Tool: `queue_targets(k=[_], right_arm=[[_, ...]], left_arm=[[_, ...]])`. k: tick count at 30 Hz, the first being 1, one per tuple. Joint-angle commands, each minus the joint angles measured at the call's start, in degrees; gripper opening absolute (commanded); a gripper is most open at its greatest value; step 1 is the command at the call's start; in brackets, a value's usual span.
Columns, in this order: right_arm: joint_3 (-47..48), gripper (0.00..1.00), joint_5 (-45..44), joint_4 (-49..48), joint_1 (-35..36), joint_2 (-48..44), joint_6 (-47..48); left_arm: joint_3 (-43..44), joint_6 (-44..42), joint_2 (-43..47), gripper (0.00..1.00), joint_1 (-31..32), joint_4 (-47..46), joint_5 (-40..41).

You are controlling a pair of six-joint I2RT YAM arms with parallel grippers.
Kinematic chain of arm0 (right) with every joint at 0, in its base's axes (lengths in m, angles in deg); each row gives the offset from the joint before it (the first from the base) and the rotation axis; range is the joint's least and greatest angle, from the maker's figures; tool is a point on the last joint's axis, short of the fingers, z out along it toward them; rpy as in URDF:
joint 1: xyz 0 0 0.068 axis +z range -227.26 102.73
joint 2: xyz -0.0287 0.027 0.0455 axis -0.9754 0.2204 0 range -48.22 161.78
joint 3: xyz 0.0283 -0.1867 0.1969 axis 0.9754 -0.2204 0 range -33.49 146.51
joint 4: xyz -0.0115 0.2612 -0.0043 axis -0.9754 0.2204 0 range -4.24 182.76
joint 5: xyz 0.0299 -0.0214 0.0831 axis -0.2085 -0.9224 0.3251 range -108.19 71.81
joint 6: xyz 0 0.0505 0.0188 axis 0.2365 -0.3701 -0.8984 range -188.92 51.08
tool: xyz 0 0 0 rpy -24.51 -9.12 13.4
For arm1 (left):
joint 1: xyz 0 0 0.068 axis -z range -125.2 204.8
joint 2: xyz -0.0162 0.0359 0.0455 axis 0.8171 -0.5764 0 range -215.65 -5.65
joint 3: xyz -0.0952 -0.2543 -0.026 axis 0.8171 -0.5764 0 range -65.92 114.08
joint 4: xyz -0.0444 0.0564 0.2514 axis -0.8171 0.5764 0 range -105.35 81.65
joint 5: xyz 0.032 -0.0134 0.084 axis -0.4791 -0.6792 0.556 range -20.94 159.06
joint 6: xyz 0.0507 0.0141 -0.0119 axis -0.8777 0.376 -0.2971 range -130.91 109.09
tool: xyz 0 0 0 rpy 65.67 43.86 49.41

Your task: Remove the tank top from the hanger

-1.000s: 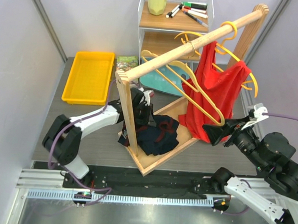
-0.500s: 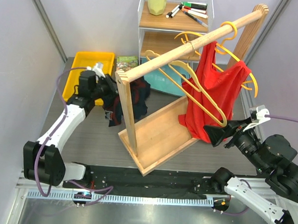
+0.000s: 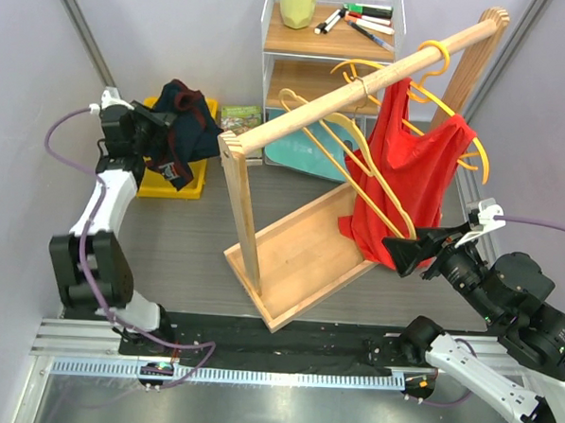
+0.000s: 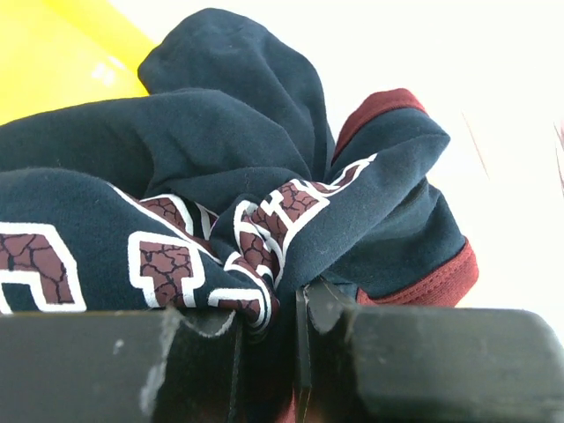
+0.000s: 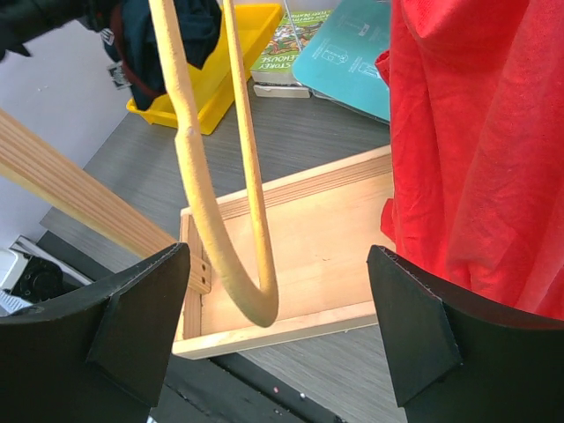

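The navy garment still hangs above the bin's rim, so my left gripper should lower it down into the yellow bin (image 3: pixel 160 188) (image 4: pixel 66 62) and let go of it there.
The red tank top (image 3: pixel 407 180) hangs on a yellow hanger (image 3: pixel 388 193) from the wooden rail (image 3: pixel 365 78). It fills the right of the right wrist view (image 5: pixel 476 132). My right gripper (image 3: pixel 408 251) is open, at the end of a bare hanger beside the tank top. The hanger's curved end (image 5: pixel 207 203) hangs between its jaws in the right wrist view. My left gripper (image 3: pixel 159 134) is shut on a navy garment with maroon lettering (image 4: pixel 220 159), held over the yellow bin (image 3: pixel 160 188) at the back left.
The rack's wooden base tray (image 3: pixel 300 246) lies under the rail, with an upright post (image 3: pixel 237 209) at its left end. Several bare yellow hangers (image 3: pixel 316 118) hang on the rail. A shelf with markers (image 3: pixel 354 21), a book (image 3: pixel 240 119) and a teal item (image 3: pixel 295 155) stand behind.
My left arm has carried the navy garment from the rack's base tray up and back-left to over the yellow bin. My right gripper has barely moved.
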Motion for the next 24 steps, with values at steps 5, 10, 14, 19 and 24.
queue_targets(k=[5, 10, 14, 19, 24], right_arm=[[0.2, 0.87, -0.4, -2.4, 0.2, -0.5, -0.5], [0.2, 0.87, 0.5, -2.2, 0.2, -0.4, -1.2], [0.1, 0.87, 0.5, -2.0, 0.2, -0.8, -1.5], [-0.2, 0.87, 0.7, -2.0, 0.1, -0.7, -1.5], [-0.3, 0.87, 1.4, -2.2, 0.2, -0.6, -2.0]], left_arm=[[10.6, 16.9, -23.9, 0.0, -5.2, -19.6, -1.9], [20.2, 21.8, -39.9, 0.0, -8.5, -19.5, -9.0], [22.5, 15.8, -42.4, 0.0, -10.0, -15.0, -8.2], [28.2, 8.1, -45.8, 0.2, -10.6, -2.9, -9.5], [29.5, 4.2, -43.6, 0.45, -10.8, 7.3, -8.8]])
